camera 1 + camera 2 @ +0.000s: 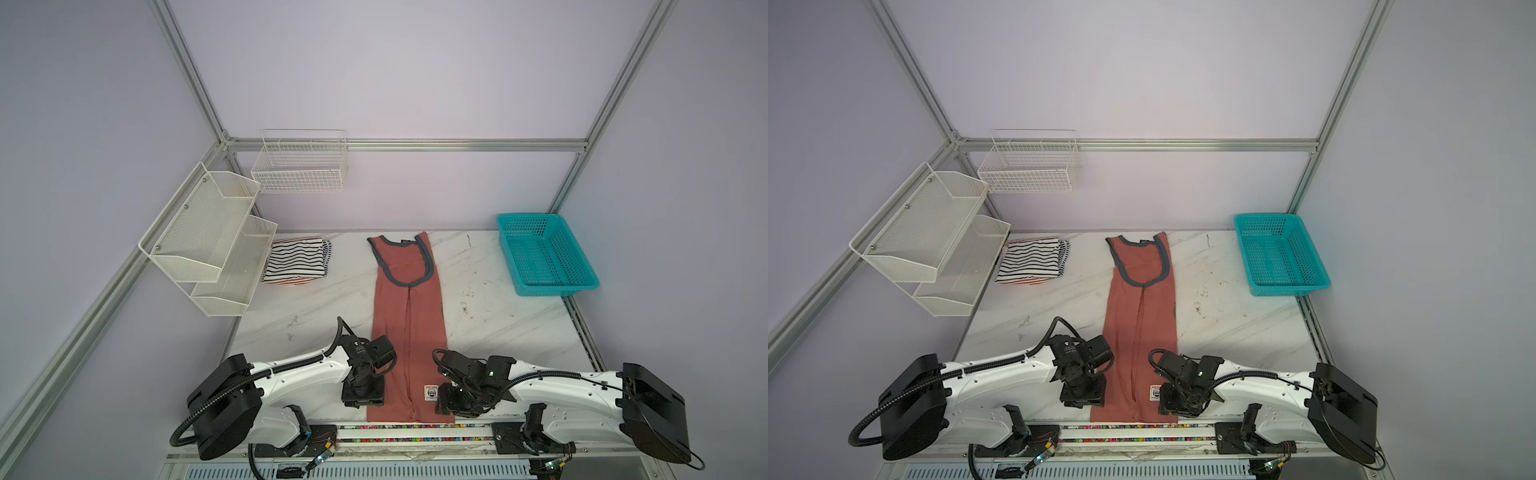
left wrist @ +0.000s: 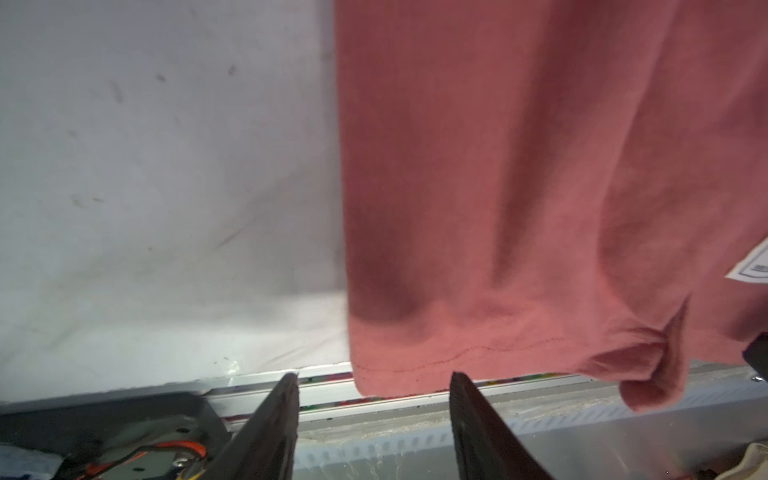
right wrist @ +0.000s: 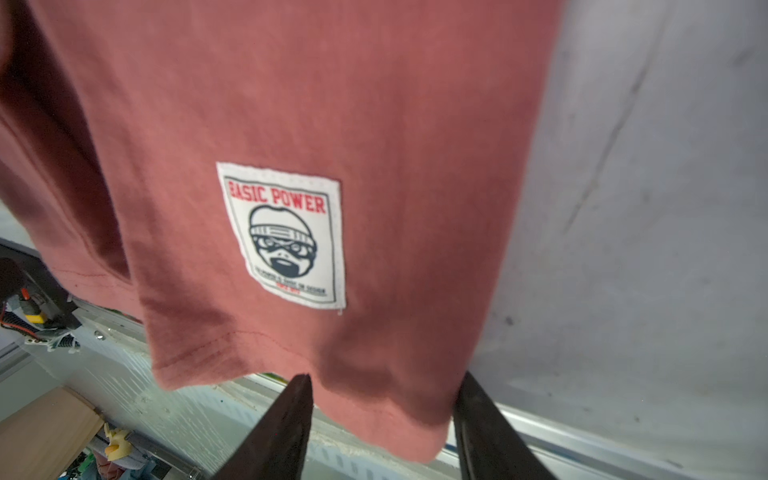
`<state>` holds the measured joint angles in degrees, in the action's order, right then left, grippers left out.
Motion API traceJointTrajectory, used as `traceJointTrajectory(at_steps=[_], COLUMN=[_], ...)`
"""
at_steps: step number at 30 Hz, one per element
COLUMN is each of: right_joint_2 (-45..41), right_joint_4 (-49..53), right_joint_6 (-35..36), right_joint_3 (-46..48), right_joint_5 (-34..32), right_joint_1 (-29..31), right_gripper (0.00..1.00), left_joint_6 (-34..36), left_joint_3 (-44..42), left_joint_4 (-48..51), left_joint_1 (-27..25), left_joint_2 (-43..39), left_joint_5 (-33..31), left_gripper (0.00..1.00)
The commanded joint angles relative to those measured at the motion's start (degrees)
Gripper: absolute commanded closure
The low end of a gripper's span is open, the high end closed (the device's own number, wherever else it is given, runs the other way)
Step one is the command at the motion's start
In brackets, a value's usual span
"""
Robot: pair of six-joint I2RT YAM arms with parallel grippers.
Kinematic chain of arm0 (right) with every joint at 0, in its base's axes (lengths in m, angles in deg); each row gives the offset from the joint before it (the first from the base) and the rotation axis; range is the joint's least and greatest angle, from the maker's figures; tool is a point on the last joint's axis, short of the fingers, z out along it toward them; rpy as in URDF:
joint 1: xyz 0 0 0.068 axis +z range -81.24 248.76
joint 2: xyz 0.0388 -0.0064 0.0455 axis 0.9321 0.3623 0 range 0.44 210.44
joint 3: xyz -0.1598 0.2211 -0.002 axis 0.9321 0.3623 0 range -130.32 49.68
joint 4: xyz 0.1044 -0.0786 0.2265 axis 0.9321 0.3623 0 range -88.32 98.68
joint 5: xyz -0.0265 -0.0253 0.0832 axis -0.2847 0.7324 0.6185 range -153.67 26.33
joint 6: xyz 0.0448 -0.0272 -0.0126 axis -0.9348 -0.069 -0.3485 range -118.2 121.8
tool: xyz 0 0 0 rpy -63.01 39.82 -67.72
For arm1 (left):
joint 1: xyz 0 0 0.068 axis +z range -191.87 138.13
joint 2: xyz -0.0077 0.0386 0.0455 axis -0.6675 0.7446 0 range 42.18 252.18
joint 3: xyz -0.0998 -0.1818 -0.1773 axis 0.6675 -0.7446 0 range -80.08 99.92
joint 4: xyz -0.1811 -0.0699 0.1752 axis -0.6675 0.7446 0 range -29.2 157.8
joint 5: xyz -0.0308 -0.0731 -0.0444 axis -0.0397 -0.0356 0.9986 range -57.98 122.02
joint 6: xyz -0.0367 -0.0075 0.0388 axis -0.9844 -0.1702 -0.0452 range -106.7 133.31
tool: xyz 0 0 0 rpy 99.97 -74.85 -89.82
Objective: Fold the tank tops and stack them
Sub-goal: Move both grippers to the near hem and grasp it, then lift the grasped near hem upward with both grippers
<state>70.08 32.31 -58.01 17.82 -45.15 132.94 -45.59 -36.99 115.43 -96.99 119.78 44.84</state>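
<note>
My open fingers still stop short of the hem corner overhanging the rail (image 2: 366,385), so next my left gripper needs to lower and ease back onto that cloth.
A salmon-red tank top (image 1: 409,316) with grey-blue trim lies folded lengthwise down the middle of the marble table (image 1: 498,299). Its straps are at the far end and its hem hangs over the near edge. A white emblem patch (image 3: 286,235) sits near the hem. My left gripper (image 2: 374,376) is open at the hem's near-left corner (image 2: 374,374), its tips just short of the cloth. At the near-right corner my right gripper (image 3: 384,376) is open too, and the hem corner (image 3: 399,419) hangs between its fingers. Folded striped tank tops (image 1: 297,262) are stacked at the far left, the white one with black stripes on top.
A turquoise plastic basket (image 1: 544,253) stands at the far right of the table. A white two-tier mesh shelf (image 1: 208,237) hangs on the left frame and a wire basket (image 1: 299,166) on the back wall. A metal rail (image 1: 415,430) runs along the table's near edge.
</note>
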Motion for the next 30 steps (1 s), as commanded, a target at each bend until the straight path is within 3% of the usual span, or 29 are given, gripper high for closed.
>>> traceJointTrajectory(at_steps=[1,11,18,21,30], right_joint_2=[0.52,-0.83,0.68,1.08,1.94], right_joint_4=[3.87,8.08,5.43,4.52,1.86], right_joint_6=[-2.48,-3.49,-4.21,-4.47,-5.14], right_joint_3=[0.83,1.85,2.59,2.33,0.89], right_joint_5=[-0.33,-1.39,-1.71,-2.26,-2.24], right_joint_1=[1.07,1.89,2.15,2.26,3.31], right_gripper=[0.43,0.44,0.44,0.52,0.93], left_joint_6=[-1.97,-3.83,-4.98,-5.25,-6.53], left_joint_3=[-2.48,-5.24,-6.96,-7.14,-6.84], left_joint_4=[-3.12,-4.71,-6.96,-7.37,-8.67], left_joint_1=[-0.76,-2.45,-2.74,-2.81,-3.35], left_joint_2=[1.06,2.14,2.85,2.9,1.86], left_joint_5=[2.8,3.83,4.07,4.04,4.26], left_gripper=[0.43,0.46,0.52,0.62,0.97])
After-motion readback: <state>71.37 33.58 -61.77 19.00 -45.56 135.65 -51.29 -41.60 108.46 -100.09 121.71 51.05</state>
